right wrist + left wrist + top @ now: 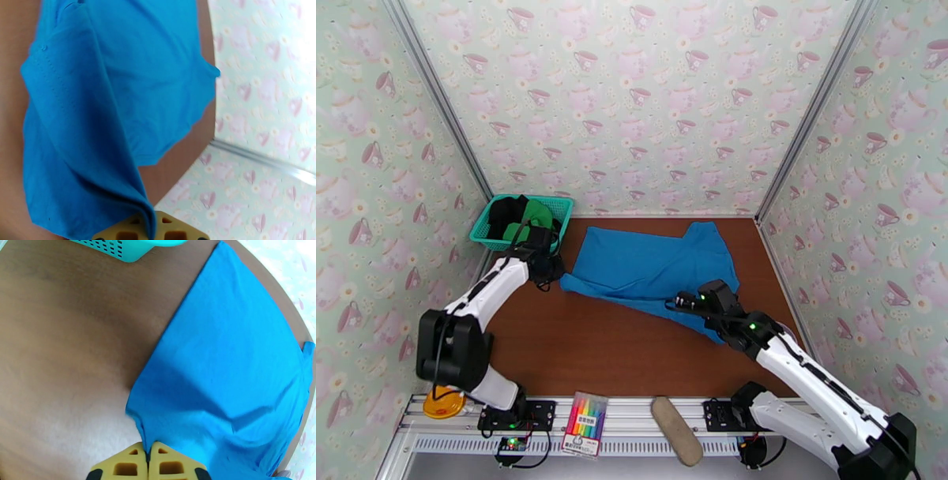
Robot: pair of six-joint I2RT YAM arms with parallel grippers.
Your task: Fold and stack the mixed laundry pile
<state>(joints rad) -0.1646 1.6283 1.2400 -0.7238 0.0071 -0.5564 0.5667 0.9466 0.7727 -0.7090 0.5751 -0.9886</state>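
My right gripper will next move outward and down to release the garment's near edge over the garment's flat middle. That middle lies spread outward of and below the gripper.
A bright blue garment lies spread on the brown table, its near edge lifted. My left gripper is shut on its left corner; in the left wrist view the yellow fingers pinch the blue cloth. My right gripper is shut on the near edge of the same garment, and in the right wrist view the blue fabric hangs in folds from the fingers. The green garment and the black garment sit in the teal basket.
The teal mesh basket stands at the table's back left corner, close to my left arm. Patterned walls close in the table on three sides. On the front rail lie a marker pack, a tan oblong pad and an orange disc.
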